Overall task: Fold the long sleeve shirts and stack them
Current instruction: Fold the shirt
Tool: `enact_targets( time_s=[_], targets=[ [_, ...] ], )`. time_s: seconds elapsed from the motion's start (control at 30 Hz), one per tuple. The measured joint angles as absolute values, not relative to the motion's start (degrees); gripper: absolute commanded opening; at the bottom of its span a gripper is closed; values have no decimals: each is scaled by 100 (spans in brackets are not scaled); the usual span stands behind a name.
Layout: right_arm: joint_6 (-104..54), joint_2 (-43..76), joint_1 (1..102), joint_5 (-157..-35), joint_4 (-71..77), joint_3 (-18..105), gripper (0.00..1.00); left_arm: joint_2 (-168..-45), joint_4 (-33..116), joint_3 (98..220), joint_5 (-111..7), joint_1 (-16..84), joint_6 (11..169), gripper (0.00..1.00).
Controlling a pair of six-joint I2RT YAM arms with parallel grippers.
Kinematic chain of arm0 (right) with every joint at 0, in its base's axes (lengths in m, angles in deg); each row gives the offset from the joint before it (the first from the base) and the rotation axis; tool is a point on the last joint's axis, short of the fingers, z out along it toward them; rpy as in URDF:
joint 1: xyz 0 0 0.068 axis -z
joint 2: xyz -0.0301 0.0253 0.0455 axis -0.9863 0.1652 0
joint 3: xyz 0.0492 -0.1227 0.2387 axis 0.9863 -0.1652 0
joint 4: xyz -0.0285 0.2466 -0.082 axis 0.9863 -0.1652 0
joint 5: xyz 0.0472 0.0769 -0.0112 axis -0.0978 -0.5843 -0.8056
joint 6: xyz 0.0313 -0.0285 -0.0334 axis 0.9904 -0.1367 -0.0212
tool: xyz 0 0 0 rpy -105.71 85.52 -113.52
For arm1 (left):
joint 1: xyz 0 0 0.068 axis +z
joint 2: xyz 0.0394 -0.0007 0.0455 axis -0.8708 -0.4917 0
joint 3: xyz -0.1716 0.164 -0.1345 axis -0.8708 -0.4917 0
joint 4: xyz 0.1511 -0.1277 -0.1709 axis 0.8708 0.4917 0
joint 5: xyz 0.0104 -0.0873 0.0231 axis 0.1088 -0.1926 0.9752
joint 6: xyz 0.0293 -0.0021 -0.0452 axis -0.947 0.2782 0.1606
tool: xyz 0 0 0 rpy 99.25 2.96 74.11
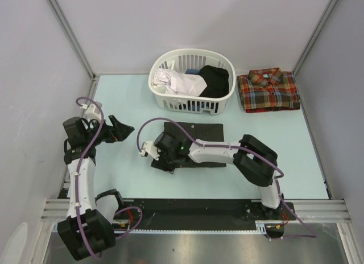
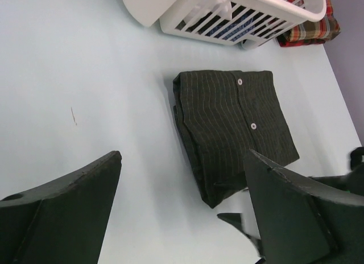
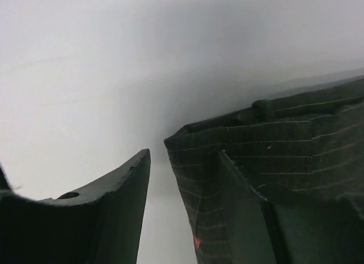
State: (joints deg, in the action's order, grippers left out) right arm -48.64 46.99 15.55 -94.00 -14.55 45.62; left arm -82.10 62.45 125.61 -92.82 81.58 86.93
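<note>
The open fingers of my left gripper are over bare table. I will next lower my left gripper to the right in the top view, onto the shirt's edge by the button on the basket side.
The black-charcoal pinstriped shirt (image 1: 196, 140) lies folded on the table's middle; it also shows in the left wrist view (image 2: 233, 122) with two small buttons up. My right gripper (image 1: 161, 160) is at its near left corner. In the right wrist view the right gripper (image 3: 185, 156) is open: one finger (image 3: 250, 213) rests over the cloth (image 3: 296, 139), the other (image 3: 114, 201) stands just off the corner. My left gripper (image 1: 120, 130) is open and empty, left of the shirt and above bare table (image 2: 183, 156). The plaid flannel shirt (image 1: 268, 90) lies folded at the back right.
A white laundry basket (image 1: 160, 96) with white and black clothes stands at the back centre, close behind the black shirt; its slatted wall shows in the left wrist view (image 2: 187, 19). Grey walls enclose the table on the left, back and right.
</note>
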Motion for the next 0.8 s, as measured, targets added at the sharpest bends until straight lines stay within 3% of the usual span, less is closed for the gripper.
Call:
enact_targets(
  time_s=[0.13,0.3,0.47,0.57,0.6,0.7,0.8],
  targets=[
    [-4997,5012,1555,-9435,-1441,4582,0,-8219,6365,12740,-9241,8158,8535,92],
    [-5360,4741,1541,-9826,-1535,4219,0,-8221,6483,12757,-9217,8161,8509,86],
    [-6447,3261,1242,-10790,-2727,2754,0,-8383,6477,12757,-9260,8019,8538,84],
    [-7260,2262,1109,-11177,-3653,1963,18,-8695,6475,12753,-9195,7448,8529,85],
    [-7594,1899,1093,-11209,-3970,1670,40,-8850,6435,12731,-9145,7098,8548,85],
    [-8060,1418,1096,-11137,-4578,1222,61,-9294,6214,12585,-9225,6329,8715,84],
    [-8193,1303,1205,-11124,-4910,1211,62,-9663,5836,12176,-9330,5857,9108,80]
  ],
)
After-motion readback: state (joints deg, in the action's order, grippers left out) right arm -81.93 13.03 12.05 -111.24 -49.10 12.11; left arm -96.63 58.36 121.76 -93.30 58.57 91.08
